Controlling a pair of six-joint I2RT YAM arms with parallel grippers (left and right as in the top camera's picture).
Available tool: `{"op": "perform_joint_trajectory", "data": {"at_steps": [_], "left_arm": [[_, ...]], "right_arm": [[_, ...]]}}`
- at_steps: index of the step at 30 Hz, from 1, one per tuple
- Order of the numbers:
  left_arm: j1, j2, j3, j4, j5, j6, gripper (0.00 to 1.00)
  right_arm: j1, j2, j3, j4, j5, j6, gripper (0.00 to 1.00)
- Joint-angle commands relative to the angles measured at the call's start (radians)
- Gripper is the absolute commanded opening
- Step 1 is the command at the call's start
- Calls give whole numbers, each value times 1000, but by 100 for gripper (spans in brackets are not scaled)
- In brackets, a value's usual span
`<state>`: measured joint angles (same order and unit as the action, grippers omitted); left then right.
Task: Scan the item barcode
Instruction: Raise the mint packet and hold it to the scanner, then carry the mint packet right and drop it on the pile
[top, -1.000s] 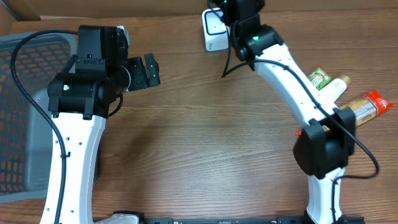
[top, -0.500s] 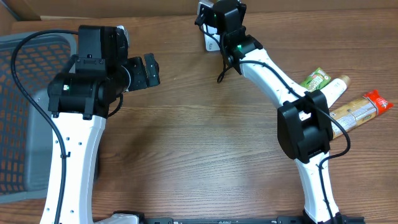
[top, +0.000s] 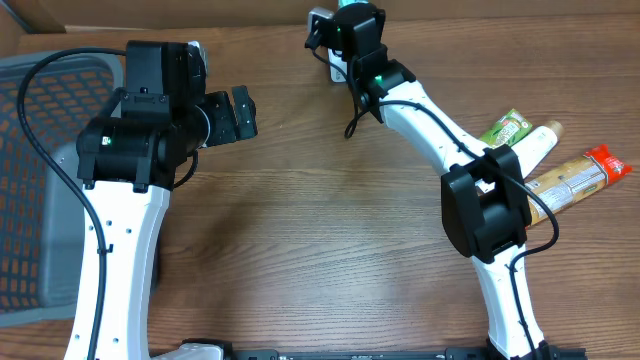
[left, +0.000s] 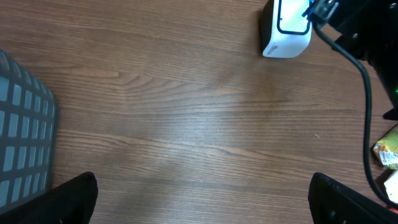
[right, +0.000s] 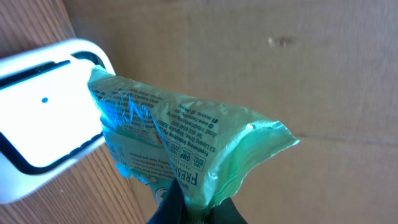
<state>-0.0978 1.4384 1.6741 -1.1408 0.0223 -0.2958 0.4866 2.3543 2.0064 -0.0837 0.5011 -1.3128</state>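
The white tube and orange-red packet lie back from my right gripper and to its right in the overhead view, so it will swing over them to release.
In the right wrist view my right gripper is shut on the bottom edge of a crumpled green printed packet. The packet hangs right in front of the white scanner, its upper left corner against the scanner's lit face. From overhead, the right arm reaches to the table's far edge and covers most of the scanner. The left gripper is open over bare wood, with nothing between its fingers. It stands left of the scanner and well apart from it.
A grey mesh basket stands at the left edge. At the right lie a green packet, a white tube and an orange-red packet. A cardboard wall rises behind the scanner.
The right arm has swung left along the far edge, carrying the green packet across the scanner. The left arm has not moved.
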Motion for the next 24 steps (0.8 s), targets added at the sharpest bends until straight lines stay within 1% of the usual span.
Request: {"op": "perform_joint_trajectory", "data": {"at_steps": [1, 8, 12, 18, 21, 24], "left_arm": [[-2, 2, 10, 0, 3, 11, 100], [-2, 2, 10, 0, 3, 11, 100], [-2, 2, 10, 0, 3, 11, 100], [-2, 2, 10, 0, 3, 11, 100], [-2, 2, 10, 0, 3, 11, 100], [-2, 2, 10, 0, 3, 11, 100]], "right_arm": [[6, 16, 15, 6, -9, 3, 4], [6, 18, 15, -20, -16, 35, 4], [8, 13, 16, 3, -16, 135, 4], [11, -60, 16, -5, -12, 162, 4], [11, -123, 16, -52, -13, 226, 4], [8, -214, 16, -162, -29, 329, 4]]}}
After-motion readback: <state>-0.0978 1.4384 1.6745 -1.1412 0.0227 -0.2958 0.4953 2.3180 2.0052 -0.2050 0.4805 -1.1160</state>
